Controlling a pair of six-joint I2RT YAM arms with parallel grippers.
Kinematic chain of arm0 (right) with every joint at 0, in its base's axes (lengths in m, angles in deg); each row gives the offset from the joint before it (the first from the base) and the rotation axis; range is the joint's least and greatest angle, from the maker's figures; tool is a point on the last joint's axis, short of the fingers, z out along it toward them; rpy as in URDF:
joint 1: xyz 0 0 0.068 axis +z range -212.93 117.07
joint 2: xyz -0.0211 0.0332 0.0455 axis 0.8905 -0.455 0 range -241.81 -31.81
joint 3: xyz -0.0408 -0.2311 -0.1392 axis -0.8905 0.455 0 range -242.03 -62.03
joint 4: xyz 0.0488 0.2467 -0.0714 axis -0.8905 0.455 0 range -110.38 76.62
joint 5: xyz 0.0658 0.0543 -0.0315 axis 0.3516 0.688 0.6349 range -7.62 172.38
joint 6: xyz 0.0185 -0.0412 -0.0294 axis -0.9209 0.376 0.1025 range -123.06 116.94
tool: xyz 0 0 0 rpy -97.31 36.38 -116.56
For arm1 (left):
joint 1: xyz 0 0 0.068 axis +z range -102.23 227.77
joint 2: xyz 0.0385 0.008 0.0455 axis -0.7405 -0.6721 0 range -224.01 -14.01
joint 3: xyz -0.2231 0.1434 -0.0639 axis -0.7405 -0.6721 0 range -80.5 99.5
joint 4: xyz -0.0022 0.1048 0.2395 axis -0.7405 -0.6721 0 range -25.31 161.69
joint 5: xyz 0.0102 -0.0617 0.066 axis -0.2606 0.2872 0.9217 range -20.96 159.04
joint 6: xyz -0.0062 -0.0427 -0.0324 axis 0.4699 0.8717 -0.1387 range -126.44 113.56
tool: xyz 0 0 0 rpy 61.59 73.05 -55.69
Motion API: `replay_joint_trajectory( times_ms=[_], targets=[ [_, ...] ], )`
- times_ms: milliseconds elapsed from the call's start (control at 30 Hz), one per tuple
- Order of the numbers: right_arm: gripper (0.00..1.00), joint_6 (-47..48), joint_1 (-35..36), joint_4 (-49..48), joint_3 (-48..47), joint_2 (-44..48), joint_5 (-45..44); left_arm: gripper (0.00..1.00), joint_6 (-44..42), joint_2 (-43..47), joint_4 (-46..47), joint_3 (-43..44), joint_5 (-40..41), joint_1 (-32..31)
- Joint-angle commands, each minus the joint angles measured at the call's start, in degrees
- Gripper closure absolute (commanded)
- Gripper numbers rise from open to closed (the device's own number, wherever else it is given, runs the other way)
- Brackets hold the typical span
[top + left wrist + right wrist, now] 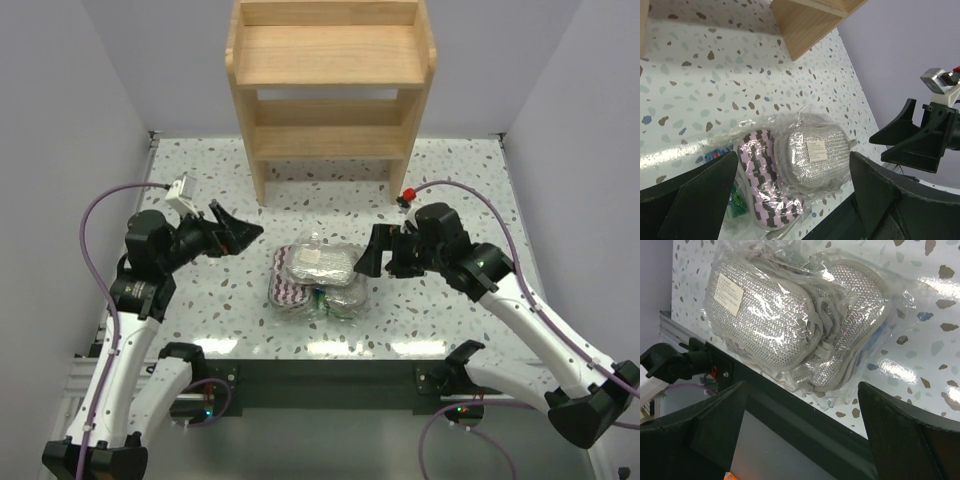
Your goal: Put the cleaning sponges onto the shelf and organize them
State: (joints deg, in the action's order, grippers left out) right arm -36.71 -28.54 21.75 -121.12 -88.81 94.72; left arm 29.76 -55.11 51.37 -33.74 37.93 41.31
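Note:
I will lower my right gripper to the left in the top view around the silver-faced pad's closest end (353, 264) (802, 340), as this labelled pad lies atop the others.
The cleaning sponges (318, 277) lie in a heap in the middle of the table. In the left wrist view a purple-and-white zigzag pad (762, 185) lies next to a silver-faced wrapped pad (815, 155), with a green-and-blue pack (735, 202) partly hidden under them. The right wrist view shows two silver-faced wrapped pads (760, 315) overlapping near the table's front edge. The wooden shelf (330, 90) stands at the back with nothing on it. My left gripper (245, 233) is open and empty left of the heap. My right gripper (368, 255) is open and empty right of it.
The shelf's foot (805, 25) shows in the left wrist view. The table's dark front edge (805, 415) runs close below the heap. Grey walls close in the left, right and back sides.

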Motion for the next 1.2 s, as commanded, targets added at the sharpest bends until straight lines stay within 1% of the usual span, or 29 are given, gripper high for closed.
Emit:
replay_joint_trajectory(
  times_ms=[0, 67, 167, 233, 267, 467, 667, 767, 833, 867, 900, 967, 1000, 1067, 1100, 1133, 1167],
  targets=[
    [0.05, -8.09, 1.29, -8.62, 3.53, 3.38, -6.27, 0.02, -1.32, -0.29, -2.01, -1.67, -0.26, -0.22],
    [0.05, -11.34, 1.55, -10.74, 5.56, 3.12, -5.49, 0.02, -0.96, -0.38, -0.78, -2.81, -0.88, -0.31],
    [0.05, -12.40, 2.26, -12.06, 7.05, 1.63, -5.22, 0.02, -0.44, -0.73, 0.01, -3.52, -1.41, -0.57],
    [0.04, -13.28, 2.26, -13.99, 9.15, 1.53, -4.87, 0.02, -0.35, -0.73, 0.19, -3.70, -1.32, -0.75],
    [0.04, -13.72, 2.26, -16.44, 9.86, 1.88, -4.69, 0.02, -0.43, -0.65, 0.28, -3.78, -1.32, -0.75],
    [0.08, -15.74, 2.35, -19.72, 11.89, -0.83, -4.25, 0.02, -0.61, -0.73, 0.19, -4.66, -1.49, -0.84],
    [0.12, -18.91, 2.26, -29.29, 15.93, -3.55, 0.05, 0.02, -0.61, -0.38, 0.28, -5.19, -1.32, -0.84],
    [0.12, -19.00, 2.26, -29.47, 15.93, -5.75, 0.49, 0.02, -0.70, -0.56, 0.01, -5.19, -1.32, -0.75],
    [0.15, -19.61, 2.26, -30.78, 17.42, -5.59, 1.02, 0.02, -0.70, -0.21, 0.01, -5.28, -1.14, -0.75],
    [0.18, -19.96, 2.26, -31.75, 18.04, -5.33, 1.20, 0.02, -0.79, -0.12, -0.16, -5.28, -1.06, -0.84],
    [0.26, -20.23, 2.26, -32.98, 18.39, -4.80, 1.46, 0.02, -0.87, -0.03, -0.25, -5.28, -0.97, -0.84],
    [0.37, -20.58, 2.26, -33.60, 18.92, -4.53, 1.72, 0.02, -0.96, 0.06, -0.43, -5.37, -0.88, -0.84],
    [0.49, -20.67, 2.26, -33.60, 18.92, -4.18, 1.81, 0.02, -0.79, 0.06, -0.34, -5.37, -0.97, -0.75],
    [0.63, -20.75, 2.26, -32.90, 18.84, -3.66, 2.25, 0.03, -0.61, -0.03, -0.43, -5.37, -0.97, -0.84],
    [0.73, -20.76, 2.26, -31.94, 18.75, -3.22, 2.43, 0.03, -0.70, 0.06, -0.34, -5.28, -0.97, -0.84],
    [0.78, -20.58, 2.17, -31.41, 18.66, -2.17, 2.51, 0.03, -0.70, 0.14, -0.51, -5.19, -0.88, -0.84],
    [0.88, -20.75, 2.17, -30.62, 18.66, -1.64, 2.69, 0.03, -0.70, 0.23, -0.60, -5.02, -0.88, -0.84]
  ],
)
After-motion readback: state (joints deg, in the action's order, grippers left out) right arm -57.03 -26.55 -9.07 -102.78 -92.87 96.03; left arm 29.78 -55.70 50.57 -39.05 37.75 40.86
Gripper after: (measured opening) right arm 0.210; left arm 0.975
